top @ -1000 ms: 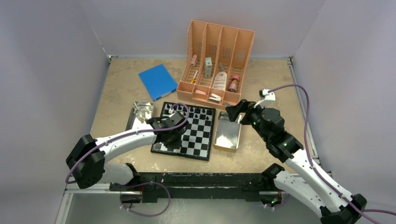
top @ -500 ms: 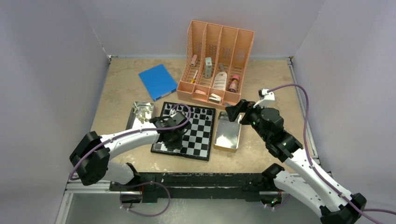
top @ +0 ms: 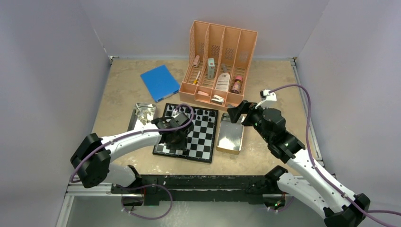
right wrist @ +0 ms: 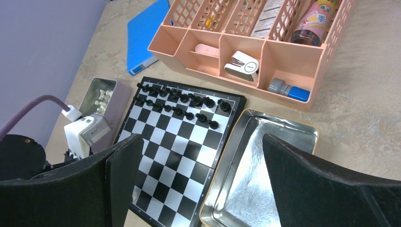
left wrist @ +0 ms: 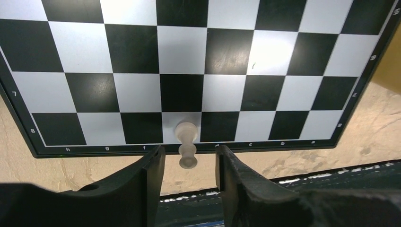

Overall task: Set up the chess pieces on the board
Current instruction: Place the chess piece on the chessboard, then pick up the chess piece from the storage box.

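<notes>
My left gripper swings over and lowers onto a pale piece in the tray next. The tray lies outward of it and to its left in the top view.
The board (top: 202, 141) lies in the middle of the table, and black chess pieces (top: 198, 115) fill its two far rows. In the left wrist view a pale chess piece (left wrist: 186, 133) stands upright on a white square of the board's (left wrist: 227, 52) edge row. My left gripper (left wrist: 189, 150) is open around it, with a gap on each side. From above, this gripper (top: 175, 138) hangs over the board's near left part. My right gripper (right wrist: 202, 142) is wide open and holds nothing; it hovers over a shiny metal tray (right wrist: 265, 165) to the right of the board (right wrist: 175, 142).
A second metal tray (top: 141, 115) left of the board holds several pale pieces. A peach organizer (top: 220, 66) with bottles stands at the back, and a flat blue book (top: 159, 82) lies to its left. Grey walls close in both sides.
My left gripper has opened and let go of the pale piece, which now stands alone on the board's edge row. The right arm has barely moved.
</notes>
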### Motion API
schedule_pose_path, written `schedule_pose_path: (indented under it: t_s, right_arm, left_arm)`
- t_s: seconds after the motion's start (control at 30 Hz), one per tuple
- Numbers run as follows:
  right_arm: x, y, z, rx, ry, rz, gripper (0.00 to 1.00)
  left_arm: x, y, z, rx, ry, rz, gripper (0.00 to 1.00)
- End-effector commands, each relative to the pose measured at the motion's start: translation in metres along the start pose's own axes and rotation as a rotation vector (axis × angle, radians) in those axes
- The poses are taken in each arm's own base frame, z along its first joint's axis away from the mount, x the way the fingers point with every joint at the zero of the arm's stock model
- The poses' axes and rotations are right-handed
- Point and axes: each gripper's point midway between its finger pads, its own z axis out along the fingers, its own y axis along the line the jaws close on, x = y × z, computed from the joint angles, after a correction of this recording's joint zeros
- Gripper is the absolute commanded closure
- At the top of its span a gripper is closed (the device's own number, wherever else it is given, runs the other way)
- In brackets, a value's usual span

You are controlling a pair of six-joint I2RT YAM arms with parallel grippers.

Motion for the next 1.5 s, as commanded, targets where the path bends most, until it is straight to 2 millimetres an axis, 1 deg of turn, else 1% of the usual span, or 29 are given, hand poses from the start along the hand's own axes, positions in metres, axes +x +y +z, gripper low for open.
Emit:
schedule_pose_path:
  t_s: [0.0, 0.2, 0.33, 0.4, 0.5, 0.57, 0.67, 0.8, 1.0, 1.1, 1.13, 1.2, 1.3, 1.33, 1.47]
  right_arm:
    - [-0.016, 0.014, -0.001, -0.050, -0.045, -0.002, 0.01]
    - [-0.020, 0.018, -0.004, -0.068, -0.054, -0.001, 0.01]
    - [-0.024, 0.020, -0.005, -0.079, -0.071, 0.005, 0.01]
    - [-0.022, 0.019, -0.004, -0.077, -0.068, 0.006, 0.01]
    - [-0.028, 0.023, -0.004, -0.092, -0.090, 0.008, 0.01]
    - [-0.029, 0.025, -0.005, -0.103, -0.090, 0.008, 0.01]
    - [-0.027, 0.026, -0.005, -0.110, -0.084, 0.009, 0.01]
    - [-0.023, 0.029, -0.006, -0.133, -0.077, 0.015, 0.02]
    - [-0.024, 0.033, -0.011, -0.163, -0.086, 0.017, 0.02]
    - [-0.026, 0.034, -0.012, -0.169, -0.094, 0.013, 0.02]
    - [-0.026, 0.036, -0.012, -0.175, -0.090, 0.011, 0.02]
    - [-0.027, 0.036, -0.013, -0.177, -0.082, -0.003, 0.02]
    - [-0.027, 0.036, -0.015, -0.172, -0.076, -0.009, 0.02]
    - [-0.027, 0.036, -0.015, -0.173, -0.077, -0.008, 0.02]
    - [-0.031, 0.038, -0.017, -0.181, -0.092, -0.006, 0.02]
  left_arm:
    - [-0.027, -0.020, -0.021, 0.059, -0.084, -0.003, 0.55]
    - [-0.057, -0.030, -0.054, 0.106, -0.204, 0.012, 0.52]
    - [-0.085, -0.027, -0.080, 0.084, -0.294, 0.015, 0.52]
    - [-0.101, -0.021, -0.092, 0.074, -0.333, 0.005, 0.52]
    - [-0.125, -0.007, -0.103, 0.106, -0.366, -0.028, 0.53]
    - [-0.143, 0.009, -0.110, 0.114, -0.402, -0.063, 0.54]
    - [-0.161, 0.035, -0.117, 0.076, -0.453, -0.104, 0.56]
    - [-0.177, 0.072, -0.109, 0.031, -0.460, -0.181, 0.59]
    - [-0.197, 0.117, -0.089, 0.060, -0.432, -0.309, 0.63]
    - [-0.207, 0.143, -0.080, 0.001, -0.432, -0.360, 0.65]
    - [-0.208, 0.151, -0.074, -0.016, -0.415, -0.381, 0.66]
    - [-0.207, 0.162, -0.067, -0.015, -0.384, -0.416, 0.68]
    - [-0.198, 0.173, -0.055, -0.009, -0.349, -0.437, 0.71]
    - [-0.195, 0.185, -0.051, -0.019, -0.341, -0.456, 0.71]
    - [-0.178, 0.213, -0.034, -0.059, -0.273, -0.501, 0.76]
